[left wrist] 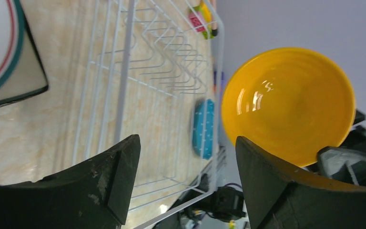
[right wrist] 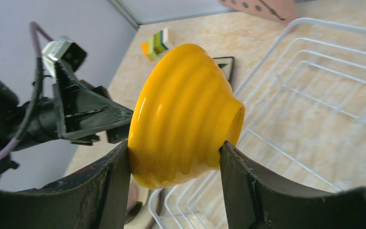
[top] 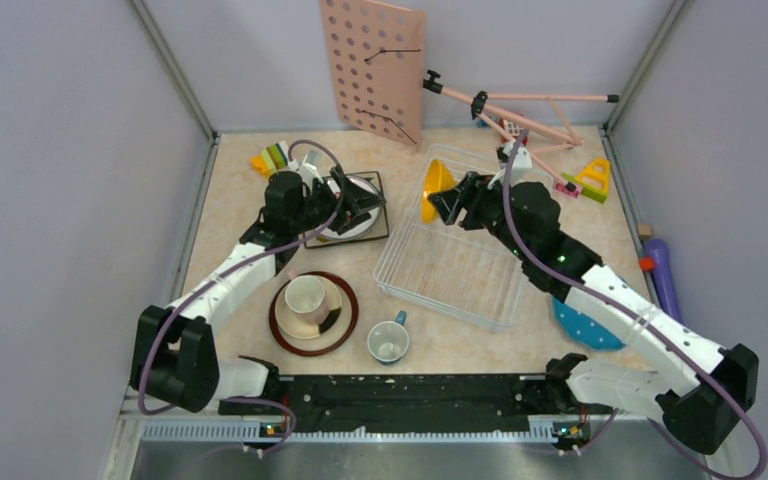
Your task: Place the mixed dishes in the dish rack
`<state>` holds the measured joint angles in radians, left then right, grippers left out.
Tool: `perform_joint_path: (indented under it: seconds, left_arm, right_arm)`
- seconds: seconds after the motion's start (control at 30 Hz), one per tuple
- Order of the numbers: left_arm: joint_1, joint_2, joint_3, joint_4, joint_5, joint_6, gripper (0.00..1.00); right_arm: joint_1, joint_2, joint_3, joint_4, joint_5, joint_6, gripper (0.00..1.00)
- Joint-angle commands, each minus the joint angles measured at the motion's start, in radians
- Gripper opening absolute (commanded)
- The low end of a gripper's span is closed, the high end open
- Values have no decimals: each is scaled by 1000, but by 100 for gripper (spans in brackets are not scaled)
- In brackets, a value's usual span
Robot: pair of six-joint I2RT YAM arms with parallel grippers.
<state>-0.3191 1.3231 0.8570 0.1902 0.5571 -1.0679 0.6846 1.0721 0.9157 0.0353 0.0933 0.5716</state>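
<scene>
My right gripper will next go back and down, turning to point into the rack's near corner [top: 497,306] by the blue polka-dot plate, as that corner is empty.
My right gripper [right wrist: 174,164] is shut on the yellow bowl [right wrist: 183,112], gripping it across rim and base, tipped on its side above the far left corner of the white wire dish rack [top: 450,265]. From above, that bowl [top: 434,188] hangs just left of the right gripper [top: 450,203]. My left gripper [left wrist: 187,162] is open with nothing between its fingers; it faces the bowl's inside [left wrist: 288,102]. It hovers over the square plate [top: 360,215]. A pink cup [top: 306,297] stands on the brown-rimmed plate [top: 312,340]. A blue-grey mug [top: 388,341] stands near the front. The blue polka-dot plate [top: 582,328] lies under my right arm.
A pink pegboard [top: 370,68] leans on the back wall beside a pink stand [top: 520,110]. Coloured toy blocks [top: 272,158] sit at the back left, a yellow toy [top: 590,178] at the back right, a purple bottle [top: 662,272] by the right wall.
</scene>
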Motion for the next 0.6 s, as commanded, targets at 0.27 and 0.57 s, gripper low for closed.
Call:
perform_joint_path:
  seconds: [0.27,0.57]
  left_arm:
    - [-7,-121,60,-350,-145,407,78]
    - [-50,-105,20,-352,-146,466,77]
  right_arm:
    - [8,64,299,-795,131,-199,0]
    - [64,208,372,-1061,259,-141,0]
